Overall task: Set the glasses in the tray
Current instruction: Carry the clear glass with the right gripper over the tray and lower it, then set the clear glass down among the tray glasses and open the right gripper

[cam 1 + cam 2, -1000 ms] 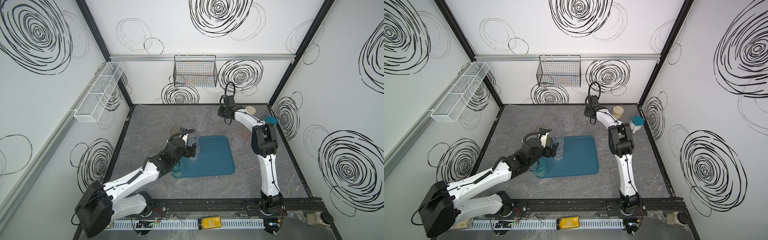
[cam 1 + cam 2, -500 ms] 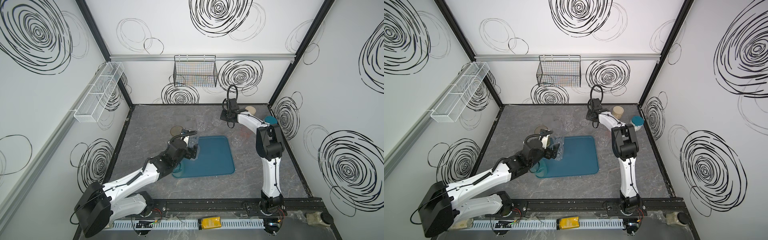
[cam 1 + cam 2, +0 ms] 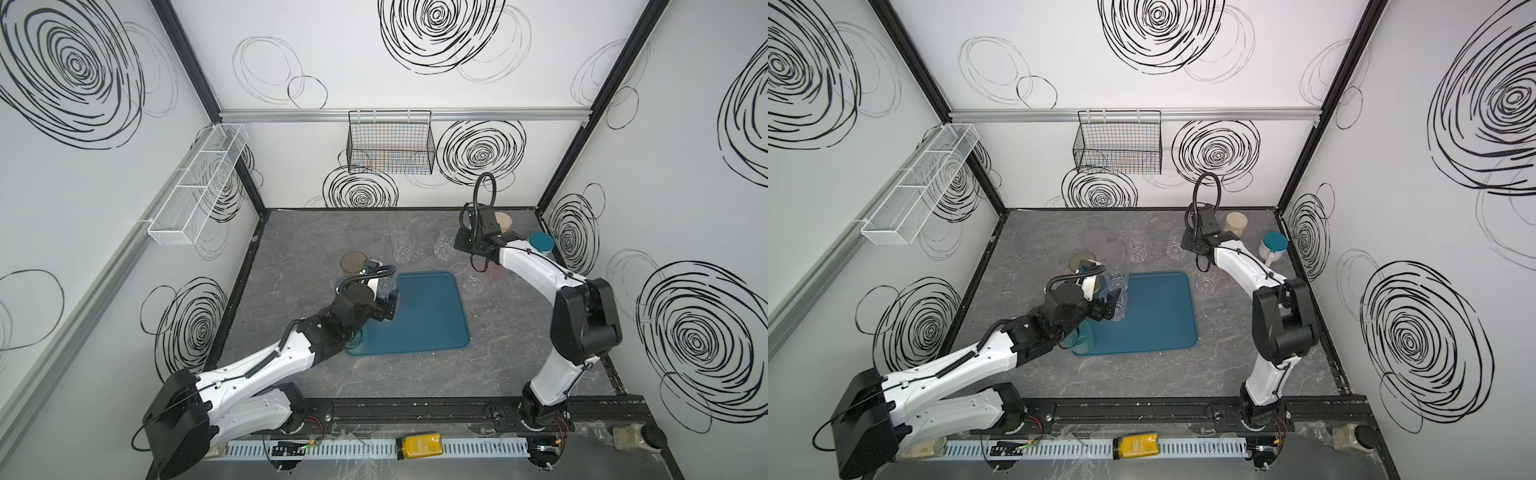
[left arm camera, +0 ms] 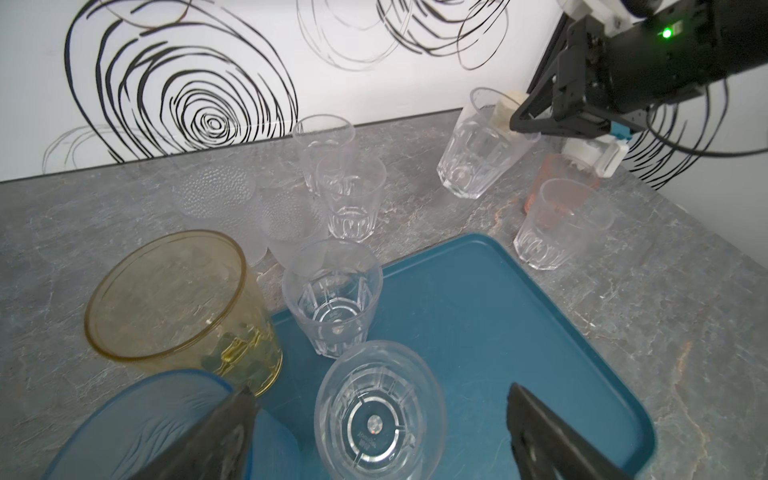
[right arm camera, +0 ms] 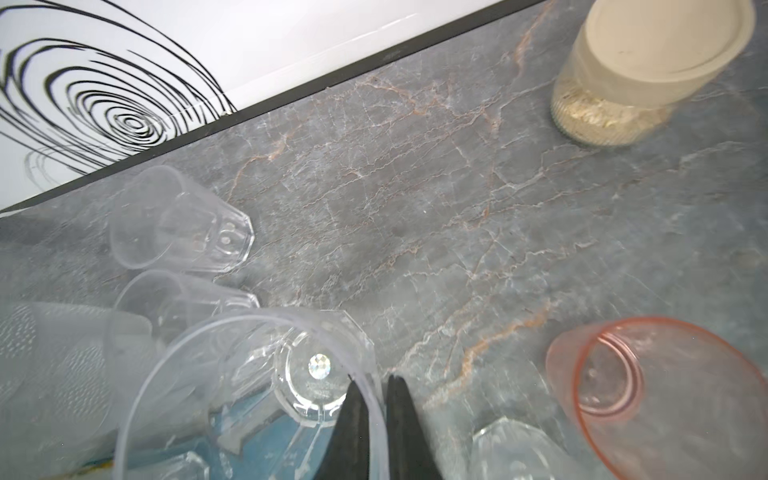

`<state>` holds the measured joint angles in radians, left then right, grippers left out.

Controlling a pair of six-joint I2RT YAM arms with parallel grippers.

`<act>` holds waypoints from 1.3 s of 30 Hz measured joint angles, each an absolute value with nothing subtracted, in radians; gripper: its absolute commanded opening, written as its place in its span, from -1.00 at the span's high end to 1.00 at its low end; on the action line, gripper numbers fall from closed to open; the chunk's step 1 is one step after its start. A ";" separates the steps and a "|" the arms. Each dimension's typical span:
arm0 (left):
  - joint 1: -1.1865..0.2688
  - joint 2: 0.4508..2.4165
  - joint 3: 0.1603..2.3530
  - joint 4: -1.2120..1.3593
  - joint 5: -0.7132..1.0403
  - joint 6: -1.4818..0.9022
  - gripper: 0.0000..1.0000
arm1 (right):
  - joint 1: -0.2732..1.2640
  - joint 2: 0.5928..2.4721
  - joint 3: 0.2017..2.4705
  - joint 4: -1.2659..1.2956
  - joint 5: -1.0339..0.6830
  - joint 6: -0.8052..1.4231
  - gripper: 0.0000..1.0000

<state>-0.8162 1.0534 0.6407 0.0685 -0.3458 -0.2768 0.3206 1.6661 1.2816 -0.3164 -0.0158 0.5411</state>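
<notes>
The tray's near edge (image 3: 383, 339) beside the teal glass is free. Next, my right gripper carries the glass back over the tray and releases it there.
The teal tray (image 3: 432, 316) (image 4: 498, 332) lies mid-table. On its left part stand two clear faceted glasses, one (image 4: 376, 409) between the fingers of my open left gripper (image 3: 390, 307) (image 4: 376, 419) without touching them, the other (image 4: 332, 297) just beyond it. An amber glass (image 4: 178, 307) and a blue glass (image 4: 145, 428) stand at the tray's left edge. My right gripper (image 5: 374, 384) (image 3: 461, 245) is shut on the rim of a tilted clear glass (image 5: 307, 374) (image 4: 478, 145) near the back right. A pink glass (image 5: 648, 382) and more clear and frosted glasses (image 4: 353, 195) stand on the table.
A beige jar (image 5: 648, 70) (image 3: 503, 222) and a white cup with a teal lid (image 3: 540, 243) stand at the back right. A black wire basket (image 3: 390, 145) hangs on the back wall, a white mesh shelf (image 3: 199, 183) on the left wall.
My right gripper has shut on the clear glass's rim and shifted a little to the right and forward with it. My left gripper stayed open and drew back slightly along the tray.
</notes>
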 measured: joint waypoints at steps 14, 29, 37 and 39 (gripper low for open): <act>-0.763 0.805 0.533 0.044 -0.389 -0.260 -0.92 | 0.657 1.341 0.917 -0.432 0.060 0.438 1.00; -0.699 0.746 0.517 -0.033 -0.377 -0.280 -0.92 | 1.019 1.505 0.985 -0.474 0.142 0.531 0.99; -0.691 0.731 0.512 -0.062 -0.376 -0.287 -0.92 | 1.068 1.621 1.089 -0.444 0.146 0.551 0.89; -0.686 0.729 0.512 -0.063 -0.376 -0.287 -0.92 | 1.074 1.646 1.111 -0.435 0.146 0.556 0.82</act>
<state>-0.6861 0.7288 0.5121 -0.0628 -0.3759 -0.2867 1.0740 1.6463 1.1110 -0.4351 0.1455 0.5560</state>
